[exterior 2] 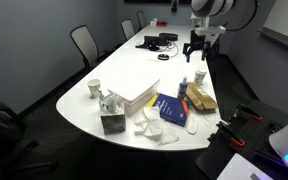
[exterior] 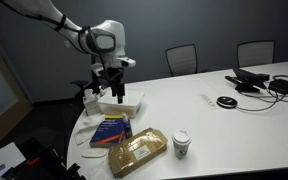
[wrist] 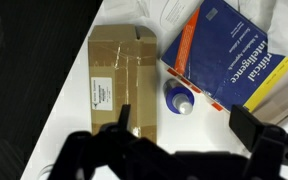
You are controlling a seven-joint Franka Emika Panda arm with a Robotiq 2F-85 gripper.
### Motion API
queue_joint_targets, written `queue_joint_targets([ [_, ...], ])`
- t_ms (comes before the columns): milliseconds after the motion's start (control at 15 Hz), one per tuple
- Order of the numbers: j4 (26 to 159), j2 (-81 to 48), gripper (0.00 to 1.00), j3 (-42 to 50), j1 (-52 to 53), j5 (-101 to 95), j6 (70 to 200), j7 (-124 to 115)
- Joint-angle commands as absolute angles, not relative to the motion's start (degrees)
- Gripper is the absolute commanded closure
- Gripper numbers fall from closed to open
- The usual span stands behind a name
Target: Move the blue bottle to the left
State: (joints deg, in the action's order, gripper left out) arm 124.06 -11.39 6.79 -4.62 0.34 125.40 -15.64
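My gripper lowers toward the blue bottle (wrist: 179, 100) next until its fingers are on either side of the pale cap, then closes.
The blue bottle (wrist: 179, 100) stands upright on the white table, seen from above in the wrist view with its pale cap showing. It sits between a brown cardboard package (wrist: 124, 75) and the flat blue book (wrist: 234, 55). It also shows small in an exterior view (exterior 2: 184, 88). My gripper (wrist: 184, 135) is open and empty, hanging well above the bottle with its dark fingers spread to either side. It shows in both exterior views (exterior: 112, 90) (exterior 2: 196, 50).
A white box (exterior: 121, 103) (exterior 2: 134, 92), a paper cup with a white lid (exterior: 182, 145), a tissue box (exterior 2: 112, 120) and crumpled tissues stand around. Cables and devices (exterior: 259, 80) lie at the far end. Chairs ring the table.
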Motion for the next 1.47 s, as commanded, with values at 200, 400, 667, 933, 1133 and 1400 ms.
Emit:
queue_joint_targets([
  [200, 113.4, -27.44, 0.0, 7.15, -3.87, 1.68, 127.59, -21.79],
  [400, 110.95, -31.4, 0.0, 6.94, -3.95, 3.42, 128.2, -21.91],
  [667, 108.62, -34.19, 0.0, 6.33, -4.16, 5.72, 126.97, -20.75],
  [933, 108.79, -34.91, 0.0, 6.09, -4.0, 6.99, 126.17, -20.58],
  [1133, 109.55, -35.01, 0.0, 6.24, -3.82, 7.27, 126.11, -20.88],
  [1400, 109.99, -35.37, 0.25, 6.52, -3.68, 7.27, 126.57, -21.37],
])
